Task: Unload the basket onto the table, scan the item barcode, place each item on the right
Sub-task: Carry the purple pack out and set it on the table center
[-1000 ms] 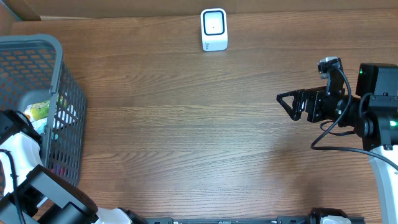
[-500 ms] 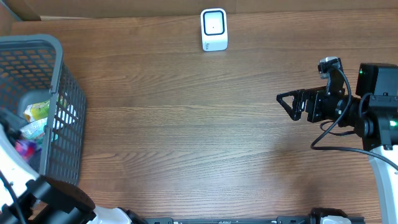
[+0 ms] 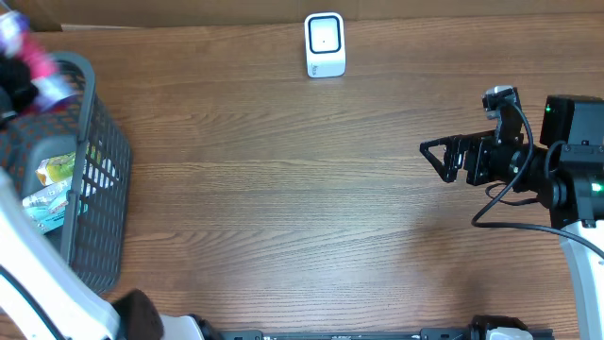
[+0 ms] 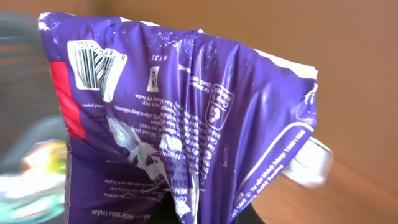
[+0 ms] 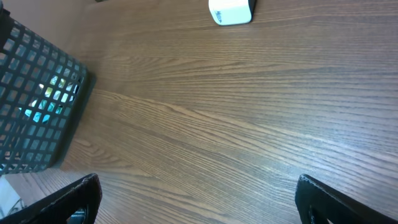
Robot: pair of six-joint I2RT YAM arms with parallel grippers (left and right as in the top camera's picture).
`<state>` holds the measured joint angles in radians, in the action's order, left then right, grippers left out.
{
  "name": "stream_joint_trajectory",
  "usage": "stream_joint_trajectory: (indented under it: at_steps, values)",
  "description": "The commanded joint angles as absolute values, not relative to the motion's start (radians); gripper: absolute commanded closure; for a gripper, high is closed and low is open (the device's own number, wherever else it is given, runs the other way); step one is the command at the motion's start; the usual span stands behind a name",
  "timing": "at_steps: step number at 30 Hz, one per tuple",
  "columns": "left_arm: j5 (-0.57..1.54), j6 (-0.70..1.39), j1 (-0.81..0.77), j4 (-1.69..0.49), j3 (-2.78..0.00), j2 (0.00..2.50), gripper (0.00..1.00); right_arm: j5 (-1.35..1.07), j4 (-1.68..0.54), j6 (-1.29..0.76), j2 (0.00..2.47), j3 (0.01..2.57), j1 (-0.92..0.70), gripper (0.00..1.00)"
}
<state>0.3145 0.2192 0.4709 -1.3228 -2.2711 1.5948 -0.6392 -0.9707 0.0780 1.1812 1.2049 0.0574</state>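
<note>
My left gripper needs to cross right in the overhead view, lower and release the packet on the bare wood below, before the scanner.
A crumpled purple packet of sanitary pads fills the left wrist view, its barcode at the upper left. My left gripper is shut on the packet's lower edge, and its fingers are mostly hidden behind the foil. Overhead, the packet hangs blurred above the basket's far corner. The white scanner stands at the table's far edge, and shows again as a white scanner in the right wrist view. My right gripper hovers open over the right side, holding nothing.
A grey mesh basket at the left edge holds several packets, among them a green one. The basket also shows in the right wrist view. A cardboard wall runs along the back.
My left arm has risen out of the basket with the purple packet, moving to the far left corner. The right arm has not moved.
</note>
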Motion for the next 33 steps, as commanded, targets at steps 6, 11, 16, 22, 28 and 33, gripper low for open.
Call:
stream_joint_trajectory:
  at_steps: [6, 11, 16, 22, 28, 33]
  values:
    - [0.105, 0.248, -0.019, -1.445, -2.212, 1.626, 0.96, -0.637, -0.964, 0.075, 1.182, 1.230, 0.052, 0.00]
    - [0.036, 0.335, -0.210, -1.413, -2.063, 1.718, 0.96, -0.636, -0.964, 0.075, 1.182, 1.230, 0.052, 0.00]
    - [-0.007, 0.550, -0.300, -1.372, -1.930, 1.840, 0.96, -0.636, -0.964, 0.075, 1.182, 1.230, 0.052, 0.00]
    - [0.020, 0.738, -0.375, -1.329, -1.833, 2.021, 0.96, -0.622, -0.967, 0.075, 1.189, 1.230, 0.052, 0.00]
    - [0.078, 0.727, -0.461, -1.273, -1.831, 2.161, 0.82, -0.622, -0.968, 0.075, 1.203, 1.230, 0.052, 0.00]
    - [0.076, 0.623, -0.477, -1.304, -1.868, 2.156, 0.00, -0.622, -0.967, 0.075, 1.209, 1.230, 0.052, 0.00]
